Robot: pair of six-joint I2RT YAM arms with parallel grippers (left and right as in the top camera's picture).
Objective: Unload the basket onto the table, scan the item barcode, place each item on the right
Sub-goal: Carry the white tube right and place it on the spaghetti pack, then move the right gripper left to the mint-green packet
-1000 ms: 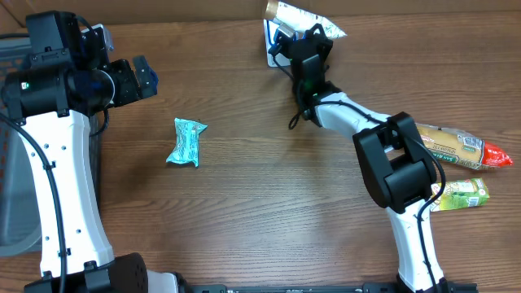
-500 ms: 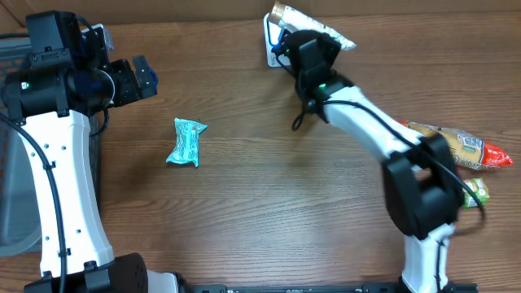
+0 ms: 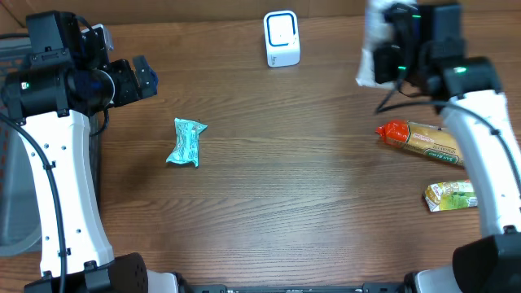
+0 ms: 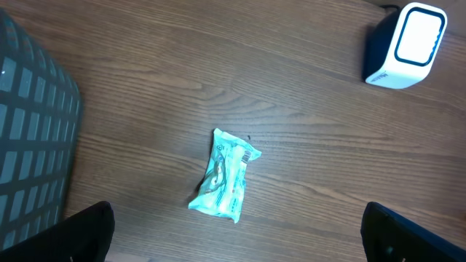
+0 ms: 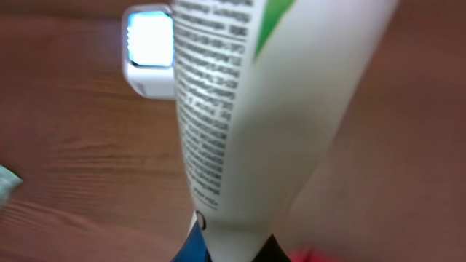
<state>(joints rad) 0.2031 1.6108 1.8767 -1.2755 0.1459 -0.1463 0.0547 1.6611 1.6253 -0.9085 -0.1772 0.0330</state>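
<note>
The orange and green-yellow packets lie clear of the scanner [image 3: 282, 38], so my right gripper needs to go back down to the orange packet's far edge [image 3: 424, 125] and let go of the white packet.
My right gripper [image 3: 392, 50] is up at the back right, shut on a white packet [image 3: 374, 47] with small black print and a green patch [image 5: 269, 109]. In the right wrist view the packet rises from between the jaws [image 5: 233, 247] and fills the frame. The white scanner [image 3: 282, 38] with its lit face stands at the back centre, well left of the packet [image 5: 148, 51]. My left gripper [image 3: 138, 77] hangs open at the far left, with its fingertips wide apart [image 4: 240, 233] above a teal packet [image 4: 226, 175] lying on the table [image 3: 186, 142].
An orange packet with a red end [image 3: 423, 138] and a green-yellow packet [image 3: 452, 195] lie at the right, under my right arm. A grey mesh basket [image 4: 29, 145] stands at the left edge. The wood table [image 3: 277, 187] lies between the arms.
My right arm has swung from just in front of the scanner to the back right, carrying the white packet. The orange packet now has its left red end in view, which my right arm hid before. The left arm is still.
</note>
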